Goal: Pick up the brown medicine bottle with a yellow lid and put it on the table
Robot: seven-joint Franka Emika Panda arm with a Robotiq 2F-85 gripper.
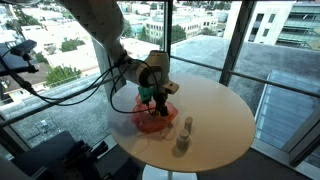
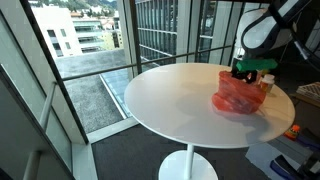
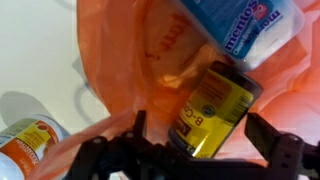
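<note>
Next, my gripper shifts slightly toward the Mentos tub, then closes across the bottle's labelled body.
The brown medicine bottle (image 3: 218,100) with a yellow label lies inside an orange-red plastic bag (image 3: 130,60) on the round white table (image 1: 215,110). Its lid is hidden from me. In the wrist view my gripper (image 3: 200,122) is open, with one finger on each side of the bottle and small gaps left between them. In both exterior views the gripper (image 1: 150,95) (image 2: 246,70) reaches down into the bag (image 1: 155,122) (image 2: 238,97).
A blue and white Mentos tub (image 3: 245,25) lies in the bag above the bottle. Another bottle with an orange and white label (image 3: 25,148) stands on the table beside the bag (image 1: 183,136). Tall windows and railings surround the table.
</note>
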